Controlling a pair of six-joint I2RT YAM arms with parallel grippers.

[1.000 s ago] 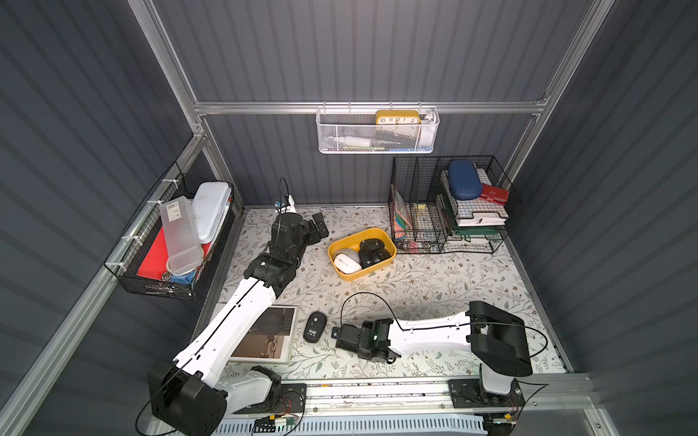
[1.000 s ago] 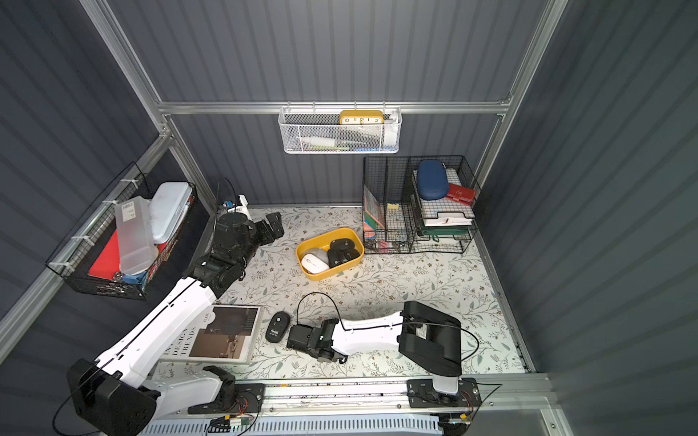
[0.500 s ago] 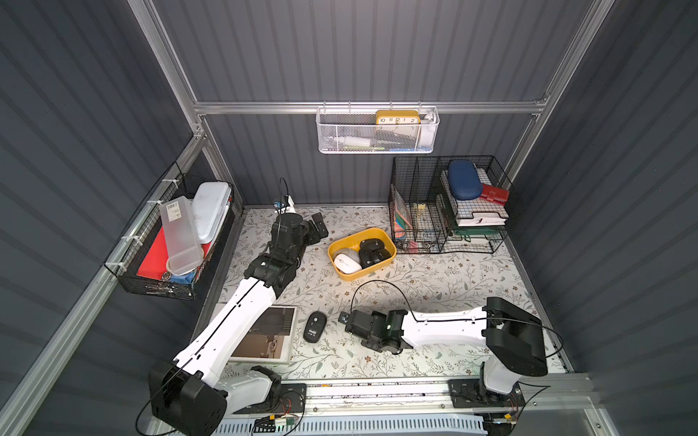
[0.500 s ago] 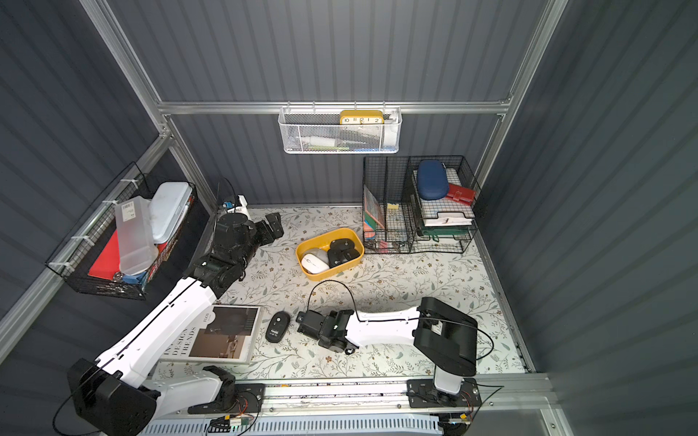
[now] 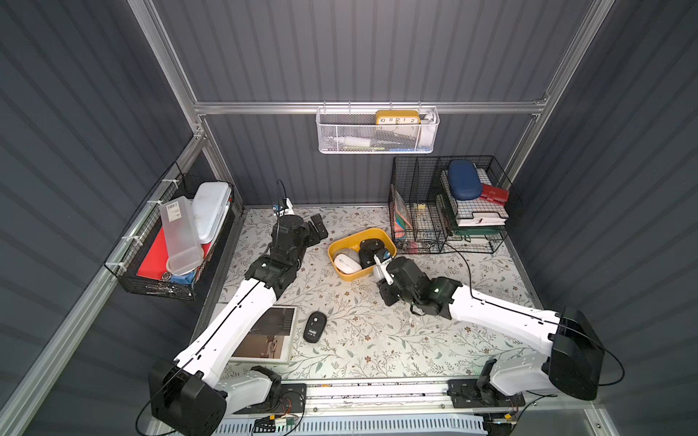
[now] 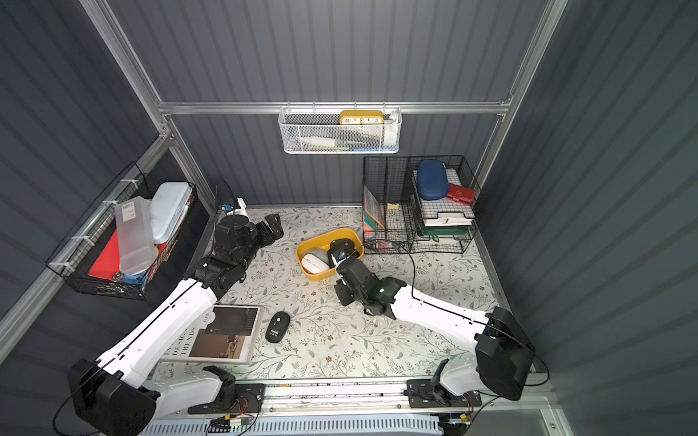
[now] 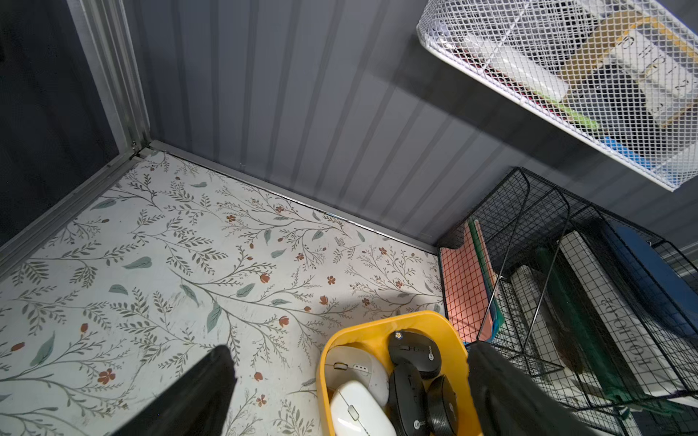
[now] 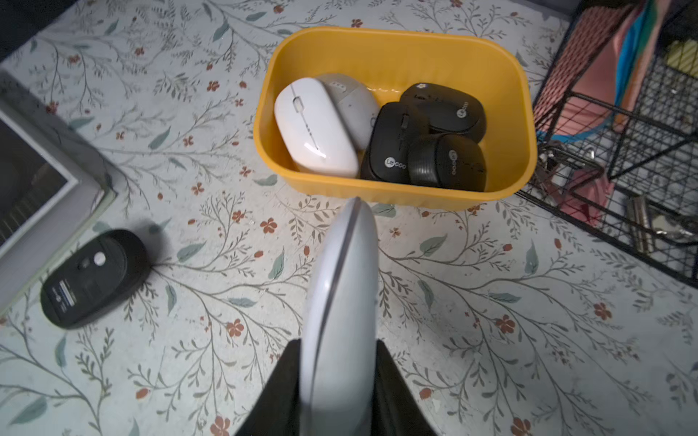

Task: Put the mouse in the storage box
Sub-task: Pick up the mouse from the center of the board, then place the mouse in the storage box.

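The mouse in the right gripper still hangs outside the box. The right gripper should next move outward over the box's near side and down to release its mouse where grey and black mice meet (image 5: pixel 360 253) (image 8: pixel 373 123).
My right gripper (image 8: pixel 338 345) is shut on a pale grey-white mouse (image 8: pixel 340 283), held on edge, its tip pointing at the near wall of the storage box (image 8: pixel 396 188). That mustard-yellow storage box (image 5: pixel 353 277) holds several mice, white and black. In both top views the right wrist hangs just in front of the box's near right corner, with the gripper (image 5: pixel 389 296) under it. A black mouse (image 5: pixel 314 327) lies upside down on the floral mat. My left gripper (image 5: pixel 317 226) stands open and empty, left of the box (image 7: pixel 377 321).
A magazine (image 5: pixel 268 332) lies at the front left beside the black mouse (image 8: pixel 94 277). A black wire organiser (image 5: pixel 445 211) stands to the right of the box, towards the back. A white mesh basket (image 5: pixel 377 132) hangs on the back wall. A wire side basket (image 5: pixel 177 241) hangs on the left wall.
My right gripper closed on the pale mouse near the front beside the black mouse, then carried it back and right to the box's near side. The left arm has not moved.
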